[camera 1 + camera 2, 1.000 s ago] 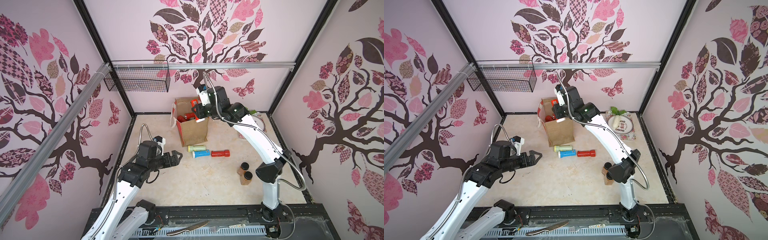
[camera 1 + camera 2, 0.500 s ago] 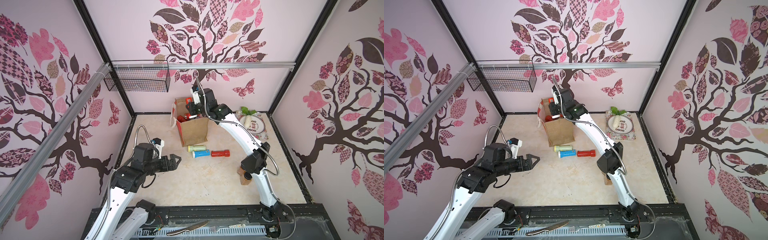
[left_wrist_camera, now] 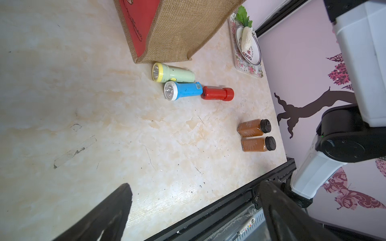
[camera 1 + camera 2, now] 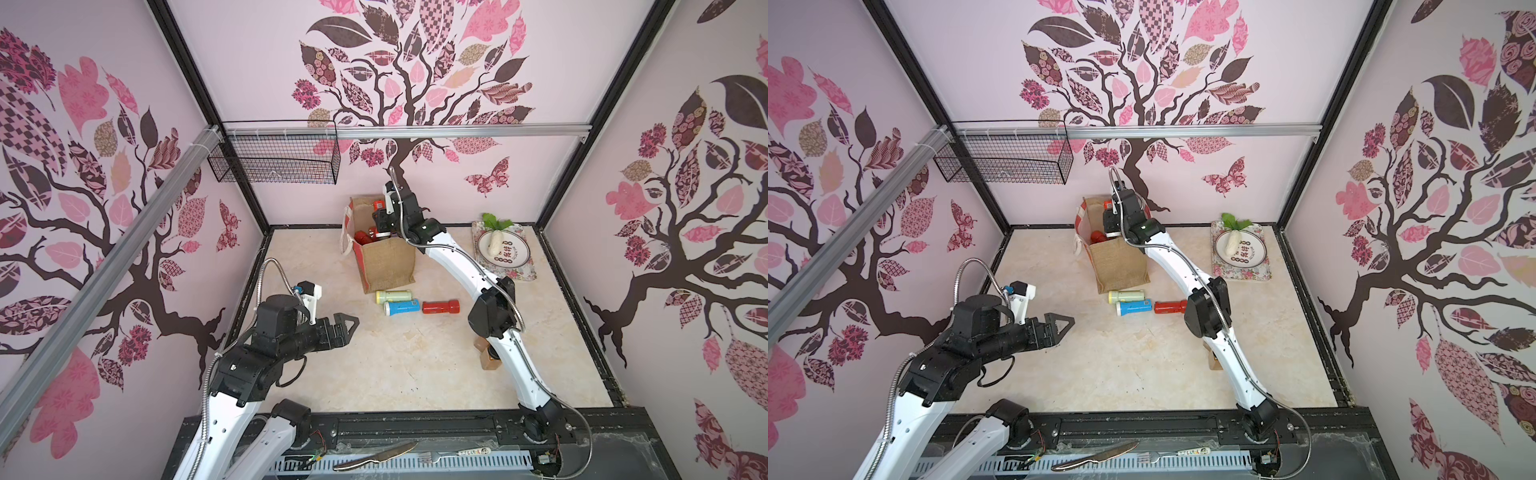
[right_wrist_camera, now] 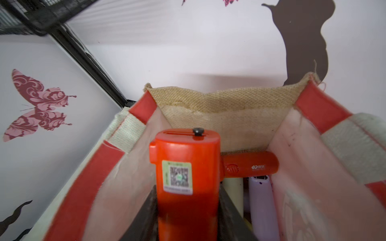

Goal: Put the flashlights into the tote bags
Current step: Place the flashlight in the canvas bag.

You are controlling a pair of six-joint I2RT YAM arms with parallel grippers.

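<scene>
Next, the right gripper lowers the red flashlight a little over the flashlights already in the tote bag and releases it, as the bag's inside lies directly below.
The tan burlap tote bag (image 4: 388, 259) (image 4: 1119, 266) stands upright at the back of the table. My right gripper (image 4: 380, 222) (image 5: 188, 208) hangs over its open mouth, shut on a red flashlight (image 5: 186, 177) with a QR sticker. Inside the bag lie a red flashlight (image 5: 250, 164), a lilac one (image 5: 263, 200) and a pale one (image 5: 232, 187). In front of the bag on the table lie a pale green flashlight (image 4: 394, 296) (image 3: 173, 73), a blue one (image 4: 401, 307) (image 3: 183, 90) and a red one (image 4: 440, 307) (image 3: 217, 94). My left gripper (image 4: 347, 326) (image 3: 196, 187) hovers open and empty, left of them.
Two amber jars (image 3: 253, 127) (image 3: 258, 144) with black lids stand near the right arm's elbow. A floral tray (image 4: 525, 270) carrying a plate and a white radish sits at the back right. A wire basket (image 4: 274, 162) hangs on the back wall.
The right arm has moved down, carrying the red flashlight closer to the bag's open mouth. The left arm has shifted only slightly.
</scene>
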